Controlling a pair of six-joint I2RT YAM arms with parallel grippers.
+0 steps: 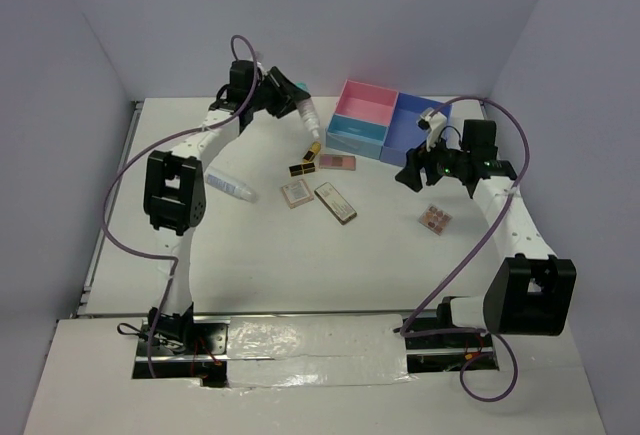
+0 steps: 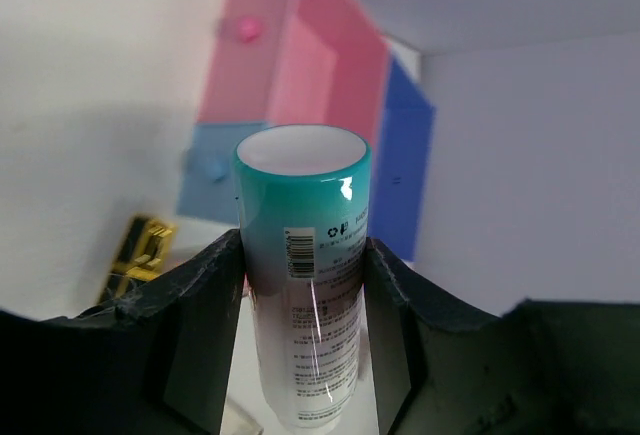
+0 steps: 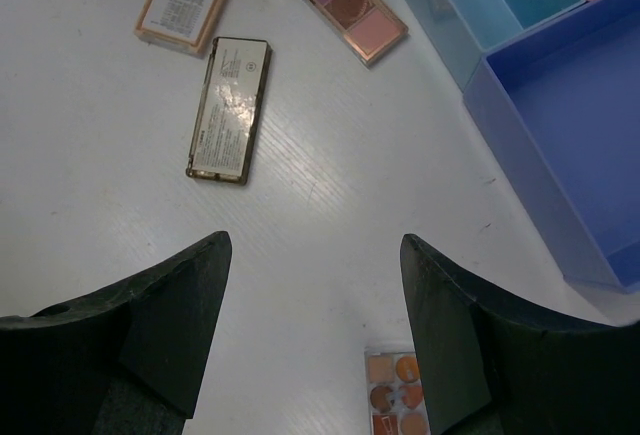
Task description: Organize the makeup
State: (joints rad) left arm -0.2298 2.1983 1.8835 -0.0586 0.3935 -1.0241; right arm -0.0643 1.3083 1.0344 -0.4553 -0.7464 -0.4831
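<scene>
My left gripper holds the white tube with a teal end, and the box's pink section (image 1: 367,103) (image 2: 308,70) is to its right in the top view. My left gripper will next go across over that section and release the tube there.
My left gripper (image 1: 288,95) is shut on a white tube with a teal end (image 1: 307,113), held above the table's far side near the box. In the left wrist view the tube (image 2: 303,255) stands between both fingers, teal end toward the camera. A second white tube (image 1: 230,185) lies at the left. Two black-and-gold lipsticks (image 1: 308,159) lie beside a pink palette (image 1: 337,162). A pink square palette (image 1: 296,193) and a brown rectangular palette (image 1: 335,203) lie mid-table. My right gripper (image 1: 412,173) is open and empty, above a small palette with orange pans (image 3: 395,395).
The pink-and-blue compartment box (image 1: 375,120) stands at the far middle, and its blue wall (image 3: 520,145) is beyond my right gripper (image 3: 315,255). A gold lipstick (image 2: 140,255) shows below the held tube. Grey walls close in the table.
</scene>
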